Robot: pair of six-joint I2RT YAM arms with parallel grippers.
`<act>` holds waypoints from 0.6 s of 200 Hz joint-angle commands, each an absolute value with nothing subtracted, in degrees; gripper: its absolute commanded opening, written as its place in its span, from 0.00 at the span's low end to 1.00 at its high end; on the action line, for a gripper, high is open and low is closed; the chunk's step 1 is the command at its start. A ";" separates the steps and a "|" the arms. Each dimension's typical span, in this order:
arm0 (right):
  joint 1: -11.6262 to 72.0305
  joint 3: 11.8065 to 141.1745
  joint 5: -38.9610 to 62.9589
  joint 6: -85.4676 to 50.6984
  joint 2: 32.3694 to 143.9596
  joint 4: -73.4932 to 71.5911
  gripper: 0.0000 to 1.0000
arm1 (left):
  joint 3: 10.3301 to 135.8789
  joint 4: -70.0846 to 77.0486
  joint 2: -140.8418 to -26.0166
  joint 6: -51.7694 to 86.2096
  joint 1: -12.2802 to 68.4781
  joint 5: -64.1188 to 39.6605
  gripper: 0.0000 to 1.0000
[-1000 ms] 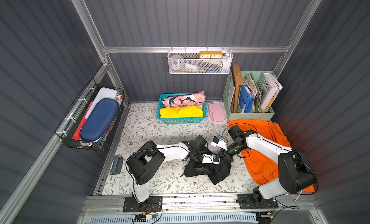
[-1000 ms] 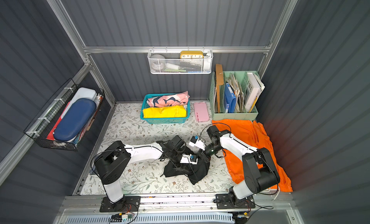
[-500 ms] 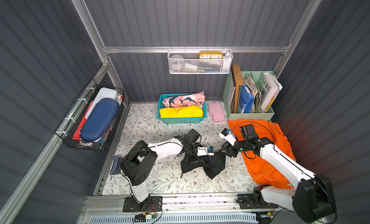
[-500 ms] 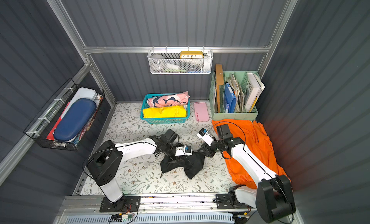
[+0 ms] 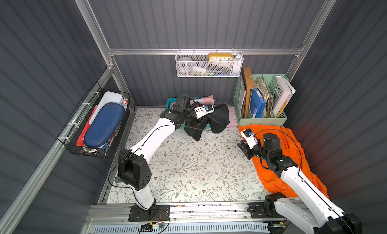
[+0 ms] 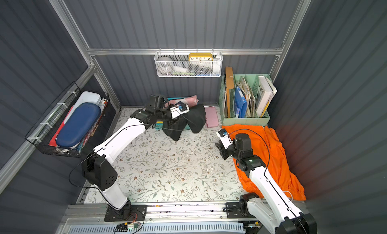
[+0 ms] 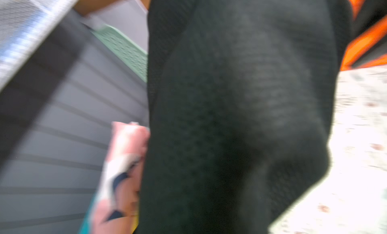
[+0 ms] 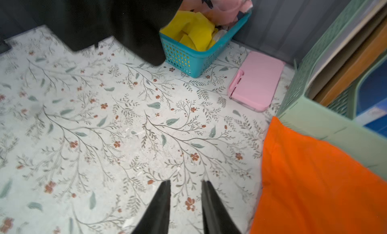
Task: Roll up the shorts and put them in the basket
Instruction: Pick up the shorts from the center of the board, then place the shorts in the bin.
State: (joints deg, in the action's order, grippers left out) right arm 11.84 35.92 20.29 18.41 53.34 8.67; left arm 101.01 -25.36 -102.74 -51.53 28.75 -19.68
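Observation:
I will move my left gripper outward next and lower the black shorts (image 5: 219, 117) into the teal basket (image 5: 170, 101) to let go of them, because the basket is below and outward of the gripper.
The black shorts (image 5: 219, 117) (image 6: 196, 117) hang bunched in the air at the back of the floral mat, in front of the teal basket. My left gripper (image 5: 194, 123) (image 6: 174, 122) is shut on them, its fingers buried in the fabric. Black cloth (image 7: 240, 96) fills the left wrist view and hides the jaws. The orange shorts (image 5: 270, 180) (image 6: 278, 159) (image 8: 314, 180) lie spread along the mat's right side. My right gripper (image 5: 244, 151) (image 8: 186, 182) hovers low beside their left edge, slightly open with nothing between its fingers.
A teal basket (image 8: 188, 61) at the back holds a yellow cloth (image 8: 194, 34) and a pink printed cloth (image 5: 206, 97). A pink case (image 8: 255, 82) lies beside it. A green file organiser (image 5: 261, 119) stands back right. Wire baskets (image 5: 92, 147) (image 5: 209, 69) hang on the walls.
My left gripper has lifted the black shorts from the middle of the mat up and back to the basket. My right gripper has let go of them and drawn back to the right.

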 commanded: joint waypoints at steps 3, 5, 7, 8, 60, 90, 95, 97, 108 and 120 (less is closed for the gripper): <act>12.02 36.34 22.40 16.14 54.44 1.38 0.00 | 110.59 -26.86 -109.42 -59.08 25.92 -12.75 0.00; 12.04 36.51 22.59 16.05 54.68 1.09 0.00 | 111.63 -26.89 -110.08 -59.37 25.70 -12.50 0.00; 12.15 36.66 22.65 15.90 55.02 0.84 0.00 | 112.48 -26.89 -110.71 -59.54 25.34 -12.07 0.00; 12.18 36.79 22.66 15.77 55.24 0.64 0.00 | 112.89 -26.89 -110.99 -59.69 25.11 -11.92 0.00; 16.08 53.28 22.21 8.64 72.83 0.06 0.00 | 114.34 -19.33 -121.67 -62.81 18.83 -12.16 0.00; 18.61 66.76 21.47 1.44 85.41 -1.60 0.00 | 111.16 -15.40 -125.95 -62.11 16.90 -16.03 0.00; 19.11 69.02 21.82 0.76 87.75 -1.82 0.00 | 111.01 -15.24 -126.62 -62.05 16.86 -16.52 0.00; 19.30 70.32 21.98 0.50 88.76 -1.75 0.00 | 111.01 -15.26 -126.89 -62.05 16.81 -16.70 0.00; 20.65 76.44 22.52 -0.28 93.84 -0.98 0.00 | 110.67 -15.00 -128.16 -61.88 16.74 -17.32 0.02; 22.32 82.56 22.34 -1.38 99.24 -0.51 0.00 | 110.57 -15.35 -129.13 -61.87 16.70 -18.34 0.06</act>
State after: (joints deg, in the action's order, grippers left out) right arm 19.59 73.60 21.69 3.55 91.53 0.01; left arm 110.83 -17.93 -128.18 -61.14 16.49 -14.28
